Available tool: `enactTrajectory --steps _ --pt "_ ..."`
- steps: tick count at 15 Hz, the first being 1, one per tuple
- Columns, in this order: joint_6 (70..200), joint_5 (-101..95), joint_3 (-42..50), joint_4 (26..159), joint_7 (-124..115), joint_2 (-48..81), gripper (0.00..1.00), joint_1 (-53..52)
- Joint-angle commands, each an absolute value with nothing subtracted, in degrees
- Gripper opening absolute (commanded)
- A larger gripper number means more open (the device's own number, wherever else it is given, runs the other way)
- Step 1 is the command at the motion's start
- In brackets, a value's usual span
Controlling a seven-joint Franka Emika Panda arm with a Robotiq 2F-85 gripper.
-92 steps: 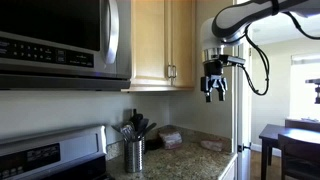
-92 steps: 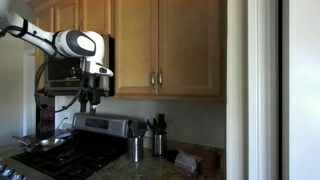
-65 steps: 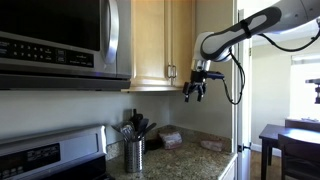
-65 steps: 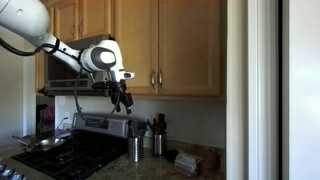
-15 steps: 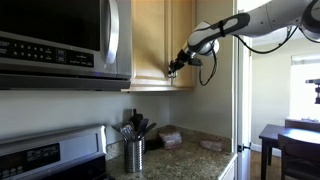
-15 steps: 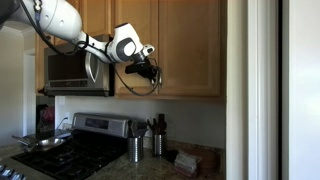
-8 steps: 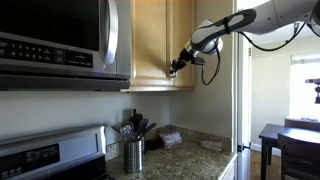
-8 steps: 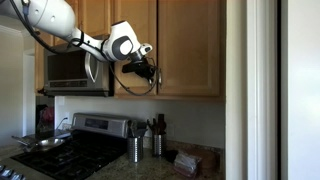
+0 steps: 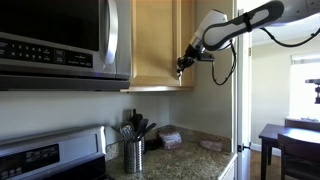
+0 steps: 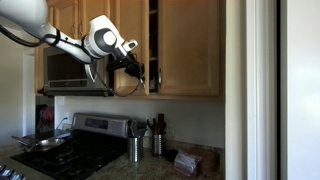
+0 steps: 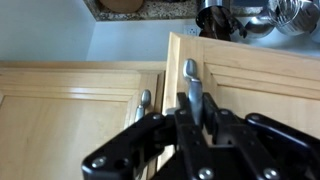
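Observation:
My gripper holds the door, which is only ajar. I need to pull the handle back and around toward the side of the microwave before I release the door.
My gripper is shut on the metal bar handle of a light wooden upper cabinet door. That door stands partly swung out from the cabinet front; in both exterior views it shows ajar, with the gripper at its lower edge. The neighbouring door stays closed, and its own handle sits just beside the held one. The arm reaches in from the side in both exterior views.
A microwave hangs beside the cabinets above a stove with a pan. Metal utensil holders and small packages stand on the granite counter. A tall white panel is near.
The gripper has pulled the handle outward and the cabinet door has swung from closed to partly open. The arm has drawn back with it.

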State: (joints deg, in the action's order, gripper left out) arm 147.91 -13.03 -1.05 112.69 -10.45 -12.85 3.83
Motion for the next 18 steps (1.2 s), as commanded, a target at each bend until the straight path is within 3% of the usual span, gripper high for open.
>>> enactTrajectory --steps 1,12,13,14,16,18 --pt "144.05 -16.97 -6.47 118.18 -16.2 -18.85 0.1 2.49" --pt "131.41 -9.46 -11.47 125.83 -13.5 -34.28 0.09 -3.78" --pt "130.01 -8.81 -11.95 126.05 -12.79 -35.17 0.19 -4.65" --pt "128.41 -7.88 -12.1 126.55 -11.16 -36.04 0.43 -5.91" --pt "125.61 -5.69 -11.94 127.31 -8.17 -36.92 0.44 -8.51" --pt "122.53 -3.95 -11.54 127.79 -6.14 -37.81 0.56 -9.95"
